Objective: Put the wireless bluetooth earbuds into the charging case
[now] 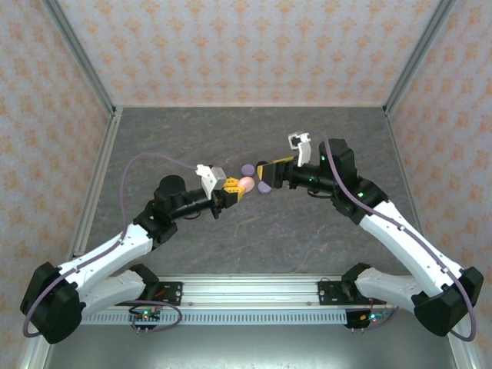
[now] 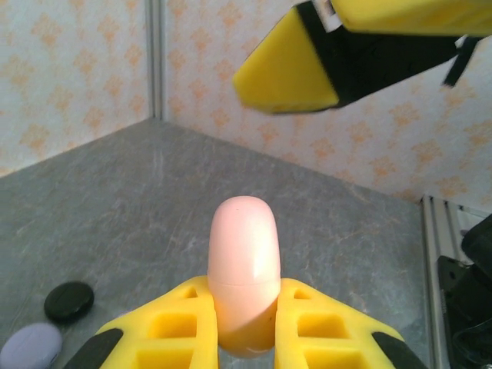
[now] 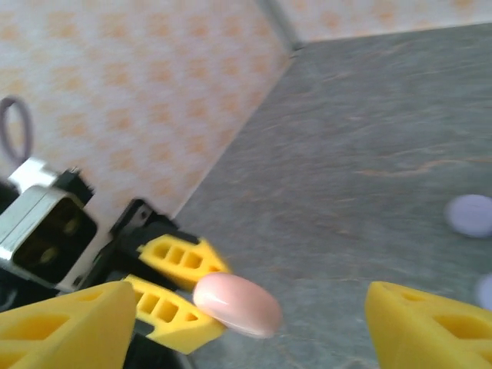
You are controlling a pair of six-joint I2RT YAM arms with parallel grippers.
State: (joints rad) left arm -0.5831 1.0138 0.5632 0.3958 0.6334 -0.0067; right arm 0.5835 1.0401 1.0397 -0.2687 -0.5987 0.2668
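The case tilts with my left gripper's fingers downward next, then comes down and is released below on bare tabletop (image 1: 251, 192) beside the near lilac disc.
A pink, pill-shaped closed charging case (image 1: 246, 184) is held above the table with my left gripper (image 1: 234, 189) shut on its lower half. In the left wrist view the case (image 2: 244, 261) stands up between the yellow fingers (image 2: 181, 327). My right gripper (image 1: 266, 171) is open and faces the case from the right, close to it. In the right wrist view its wide-apart fingers (image 3: 69, 323) frame the case (image 3: 237, 305) without touching it. One right finger (image 2: 288, 69) hangs over the case in the left wrist view. The earbuds are out of view.
Two lilac round discs (image 1: 247, 168) (image 1: 264, 187) lie on the grey table between the grippers as seen from above. A black disc (image 2: 68, 300) and a lilac disc (image 2: 31, 346) lie at the lower left of the left wrist view. Patterned walls (image 1: 231, 46) enclose the table.
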